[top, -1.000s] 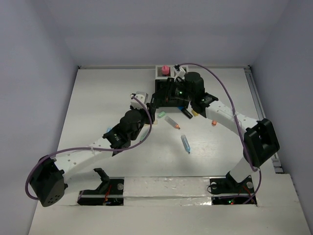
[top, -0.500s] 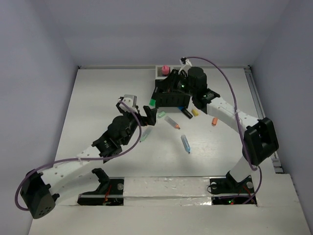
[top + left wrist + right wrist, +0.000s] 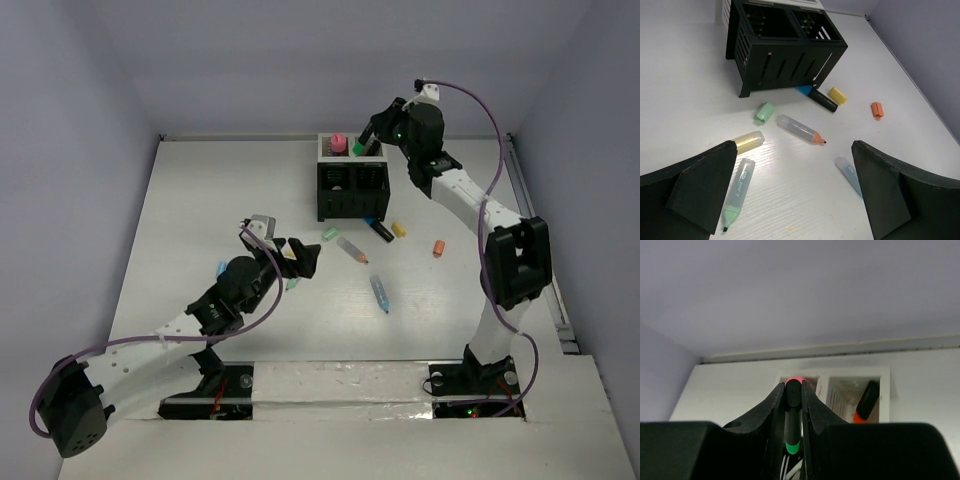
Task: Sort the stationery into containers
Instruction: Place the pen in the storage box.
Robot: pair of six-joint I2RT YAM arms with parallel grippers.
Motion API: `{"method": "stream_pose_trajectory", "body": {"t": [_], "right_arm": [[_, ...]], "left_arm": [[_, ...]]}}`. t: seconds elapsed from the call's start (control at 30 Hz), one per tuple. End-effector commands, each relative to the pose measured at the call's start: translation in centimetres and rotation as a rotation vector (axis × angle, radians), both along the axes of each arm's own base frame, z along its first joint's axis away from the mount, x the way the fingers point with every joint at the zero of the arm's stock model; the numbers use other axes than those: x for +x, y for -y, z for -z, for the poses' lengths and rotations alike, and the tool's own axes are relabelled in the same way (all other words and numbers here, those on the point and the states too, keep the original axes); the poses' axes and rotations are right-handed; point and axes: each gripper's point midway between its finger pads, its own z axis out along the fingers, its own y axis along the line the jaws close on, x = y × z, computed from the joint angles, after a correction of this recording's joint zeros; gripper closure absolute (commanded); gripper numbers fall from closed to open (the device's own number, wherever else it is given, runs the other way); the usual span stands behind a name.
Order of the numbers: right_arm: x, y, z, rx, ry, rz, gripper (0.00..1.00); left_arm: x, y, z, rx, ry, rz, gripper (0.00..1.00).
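There is open room in the organizer's white section (image 3: 367, 150) (image 3: 843, 396), which holds the orange-and-black marker. I will move my right gripper to the right in the wrist view, over that section, and release there.
The containers are a mesh organizer (image 3: 350, 190) with two black front compartments (image 3: 785, 45) and two white rear ones (image 3: 855, 375). My right gripper (image 3: 366, 138) hangs over the white compartments, shut on a black marker with a green band (image 3: 792, 415). A pink tube (image 3: 338, 143) stands in the left white compartment, and an orange-and-black marker (image 3: 866, 402) leans in the right one. My left gripper (image 3: 793, 170) is open above the table with nothing between its fingers. Under it lie a green highlighter (image 3: 737, 192), a yellow pen (image 3: 747, 141), an orange-tipped pen (image 3: 800, 128) and a blue pen (image 3: 849, 173).
Close to the organizer's front lie a green cap (image 3: 765, 111), a black marker (image 3: 821, 100), a yellow cap (image 3: 837, 95) and an orange cap (image 3: 877, 109). A small light blue piece (image 3: 222, 266) lies left of my left arm. Walls close the table at the back and sides.
My left gripper has opened wide and drawn back from the organizer toward the near left. My right gripper has risen from the black compartments to above the white ones, still shut on the marker.
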Motion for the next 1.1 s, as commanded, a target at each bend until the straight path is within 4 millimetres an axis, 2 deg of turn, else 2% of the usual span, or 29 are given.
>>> {"method": "stream_pose_trajectory", "body": {"t": [0.0, 0.13, 0.17, 0.2, 0.27, 0.4, 0.5, 0.53, 0.57, 0.6, 0.63, 0.67, 0.73, 0.77, 0.8, 0.87, 0.93, 0.97, 1.0, 1.07], "right_arm": [[3.4, 2.6, -3.3, -0.088, 0.139, 0.140, 1.00], [6.2, 2.9, -1.8, -0.127, 0.136, 0.176, 1.00], [7.2, 3.1, -0.3, -0.135, 0.117, 0.168, 1.00], [7.7, 2.9, -0.8, -0.134, 0.130, 0.170, 1.00], [8.5, 3.1, -0.1, -0.155, 0.124, 0.189, 1.00], [9.1, 3.2, 0.9, -0.189, 0.132, 0.199, 1.00], [8.9, 3.2, 1.6, -0.198, 0.135, 0.190, 1.00], [8.6, 3.3, 2.2, -0.204, 0.128, 0.187, 1.00], [8.4, 3.1, 2.0, -0.206, 0.138, 0.176, 0.94], [8.3, 3.0, 2.3, -0.218, 0.138, 0.166, 0.87], [8.1, 3.0, 2.3, -0.223, 0.138, 0.156, 0.65], [8.0, 2.8, 2.5, -0.232, 0.128, 0.144, 0.55], [7.6, 2.5, 2.4, -0.237, 0.125, 0.116, 0.43], [7.1, 2.5, 1.7, -0.239, 0.129, 0.109, 0.36], [6.8, 2.5, 1.4, -0.240, 0.127, 0.104, 0.34], [5.8, 2.8, 0.0, -0.240, 0.129, 0.100, 0.33], [4.5, 3.0, -0.2, -0.245, 0.115, 0.085, 0.34], [3.7, 2.9, -0.4, -0.244, 0.112, 0.068, 0.37], [1.8, 3.2, -0.7, -0.228, 0.107, 0.053, 0.40], [-0.5, 3.5, -0.6, -0.216, 0.097, 0.030, 0.54]], "left_arm": [[0.0, 0.7, -1.5, -0.071, 0.067, 0.031, 0.01], [-0.1, 0.6, -1.0, -0.041, 0.086, 0.038, 0.01], [-0.1, 0.5, -1.1, -0.038, 0.094, 0.038, 0.01], [-0.2, 0.5, -0.8, -0.033, 0.095, 0.043, 0.01], [-0.3, 0.5, -0.7, -0.026, 0.093, 0.046, 0.01], [-0.6, 0.6, -0.7, -0.033, 0.092, 0.059, 0.01], [-0.6, 0.6, -0.7, -0.034, 0.093, 0.061, 0.01], [-0.6, 0.6, -0.6, -0.033, 0.092, 0.061, 0.01], [-0.6, 0.6, -0.5, -0.028, 0.089, 0.061, 0.01], [-0.6, 0.6, -0.4, -0.028, 0.087, 0.061, 0.01], [-0.5, 0.7, -0.4, -0.028, 0.087, 0.063, 0.01], [-0.5, 0.7, -0.4, -0.027, 0.086, 0.063, 0.01], [-0.5, 0.7, -0.2, -0.022, 0.083, 0.061, 0.01], [-0.5, 0.7, -0.1, -0.020, 0.081, 0.060, 0.01], [-0.4, 0.7, -0.1, -0.018, 0.080, 0.058, 0.01], [-0.4, 0.7, -0.1, -0.020, 0.078, 0.057, 0.01], [-0.4, 0.7, 0.1, -0.017, 0.075, 0.058, 0.01], [-0.4, 0.7, 0.0, -0.019, 0.075, 0.058, 0.01], [-0.4, 0.7, 0.0, -0.018, 0.074, 0.058, 0.01], [-0.5, 0.6, -0.3, -0.024, 0.080, 0.055, 0.01]]}}
